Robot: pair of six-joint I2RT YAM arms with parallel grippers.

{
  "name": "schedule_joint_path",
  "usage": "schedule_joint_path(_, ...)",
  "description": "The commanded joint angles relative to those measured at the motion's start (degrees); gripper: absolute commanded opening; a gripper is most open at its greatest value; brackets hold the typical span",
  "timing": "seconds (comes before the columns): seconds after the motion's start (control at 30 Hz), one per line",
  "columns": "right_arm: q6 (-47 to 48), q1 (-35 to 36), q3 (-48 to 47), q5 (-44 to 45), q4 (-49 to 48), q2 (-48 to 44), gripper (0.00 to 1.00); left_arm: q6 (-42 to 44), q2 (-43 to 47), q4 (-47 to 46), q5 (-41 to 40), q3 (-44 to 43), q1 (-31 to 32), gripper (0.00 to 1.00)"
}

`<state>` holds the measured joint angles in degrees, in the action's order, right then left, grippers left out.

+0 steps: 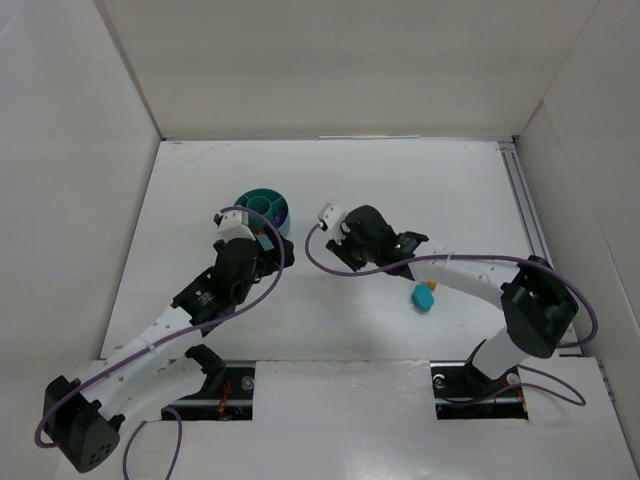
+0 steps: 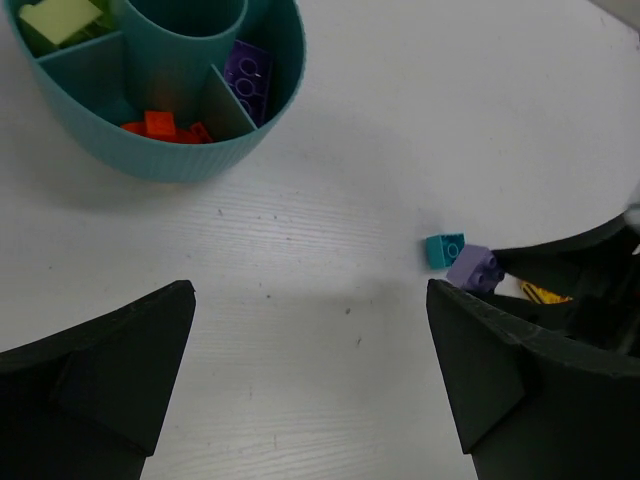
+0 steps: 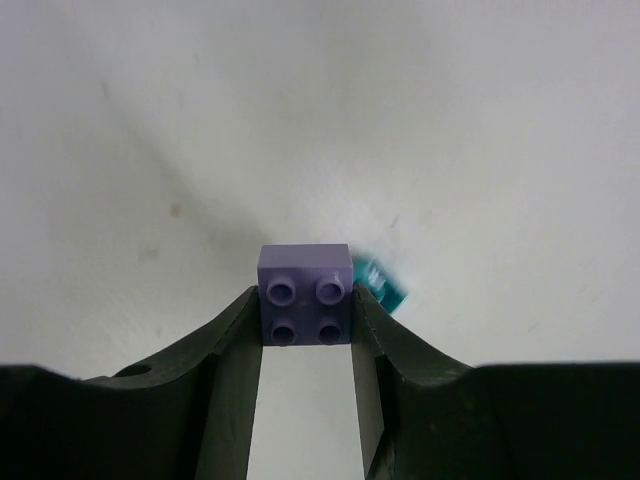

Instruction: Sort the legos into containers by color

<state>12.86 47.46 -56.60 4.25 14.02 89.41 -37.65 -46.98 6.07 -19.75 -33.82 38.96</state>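
I will lift my right gripper next and carry the lilac lego to the left in the top view, over the purple lego's section (image 1: 280, 216), because that color is the closest.
My right gripper (image 3: 305, 308) is shut on a lilac lego (image 3: 305, 295), studs facing the camera, well above the table. A small teal lego (image 3: 383, 281) lies below it on the white surface. The left wrist view shows the same lilac lego (image 2: 474, 268), the teal lego (image 2: 444, 250) and a yellow piece (image 2: 543, 293) under the right gripper's fingers. The round teal dish (image 2: 200, 150) holds a purple lego (image 2: 247, 78), orange legos (image 2: 160, 127) and a yellow-green one (image 2: 60, 18) in separate compartments. My left gripper (image 2: 310, 340) hangs open over bare table near the dish (image 1: 265, 208).
A teal piece with an orange bit (image 1: 425, 297) lies on the table under the right arm's forearm. White walls enclose the table on three sides. A metal rail (image 1: 525, 205) runs along the right edge.
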Motion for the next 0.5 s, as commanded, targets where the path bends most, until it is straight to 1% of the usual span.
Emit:
schedule_joint_path(0.0, 10.5, 0.6, -9.1, -3.4, -13.0, 1.3, 0.27, -3.4, 3.3, 2.0, -7.0, -2.0, 0.3, 1.00)
schedule_joint_path(0.13, 17.0, 0.6, -17.3, -8.1, -18.4, 7.2, 0.27, -3.4, 4.9, 2.7, -8.5, -2.6, 0.3, 1.00)
schedule_joint_path(0.2, 19.4, 0.6, -21.4, -11.1, -20.4, 9.7, 0.27, -2.9, 5.5, 1.3, -7.0, -2.6, 0.3, 1.00)
schedule_joint_path(0.3, 22.9, 0.6, -24.9, -15.0, -22.5, 14.6, 0.27, -2.1, 5.5, -0.1, -5.4, -1.9, 0.3, 1.00)
schedule_joint_path(0.37, 25.2, 0.6, -28.7, -16.6, -22.5, 18.2, 0.27, -2.1, 5.5, -0.1, -6.9, -1.9, 0.3, 1.00)
schedule_joint_path(0.4, 25.2, 0.6, -29.9, -17.4, -22.5, 19.3, 0.27, -2.9, 5.5, 1.6, -8.9, -2.6, 0.3, 1.00)
schedule_joint_path(0.47, 26.3, 0.6, -33.0, -19.0, -22.5, 22.0, 0.29, -4.1, 5.5, 2.7, -10.4, -3.3, 0.3, 1.00)
